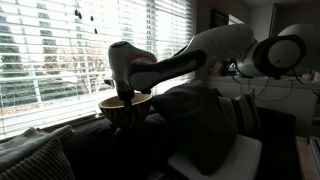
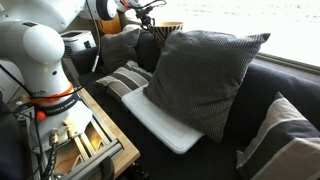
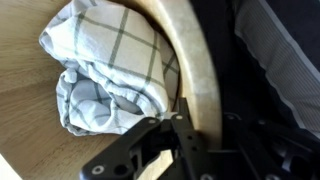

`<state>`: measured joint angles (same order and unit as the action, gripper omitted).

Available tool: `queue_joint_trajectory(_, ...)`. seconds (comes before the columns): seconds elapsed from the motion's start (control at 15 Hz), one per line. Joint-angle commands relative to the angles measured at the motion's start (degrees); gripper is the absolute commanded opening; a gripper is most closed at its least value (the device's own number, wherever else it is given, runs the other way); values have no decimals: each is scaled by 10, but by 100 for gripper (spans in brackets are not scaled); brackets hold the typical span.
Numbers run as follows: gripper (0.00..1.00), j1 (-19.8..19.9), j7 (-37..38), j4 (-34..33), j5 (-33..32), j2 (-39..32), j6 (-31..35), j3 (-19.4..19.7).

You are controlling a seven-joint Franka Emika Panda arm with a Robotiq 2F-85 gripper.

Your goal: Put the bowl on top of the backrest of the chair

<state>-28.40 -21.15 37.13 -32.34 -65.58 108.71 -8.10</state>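
Observation:
The backrest's top [image 1: 108,123] runs along the window below my gripper, so it needs to shift toward the blinds, lower the bowl there and release its rim.
The wooden bowl [image 1: 126,110] is held at the level of the dark backrest's top [image 1: 82,130], just in front of the window; I cannot tell whether it rests on it. It also shows far off in an exterior view [image 2: 170,28]. In the wrist view its pale rim [image 3: 185,70] curves past a checkered cloth [image 3: 110,70] lying inside it. My gripper [image 1: 122,96] straddles the rim [image 3: 195,125], one finger inside the bowl and one outside, shut on it. The backrest runs on behind the cushions [image 2: 285,78].
A big dark puffy cushion [image 2: 200,75] leans on the seat over a white flat pad [image 2: 165,128]. A striped pillow [image 2: 125,82] and a grey textured pillow [image 2: 290,140] lie on either side. Window blinds [image 1: 60,50] stand close behind the bowl. A wooden side table [image 2: 95,140] stands by the robot's base.

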Motion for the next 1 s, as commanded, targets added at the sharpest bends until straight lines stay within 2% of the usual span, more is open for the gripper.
queue_joint_trajectory(0.0,6,8,-44,-3,-13,-11,23,5)
queue_joint_trajectory(0.33,6,4,-76,-16,-62,-26,75,51)
queue_joint_trajectory(0.93,6,45,-119,-27,-62,-44,194,68)
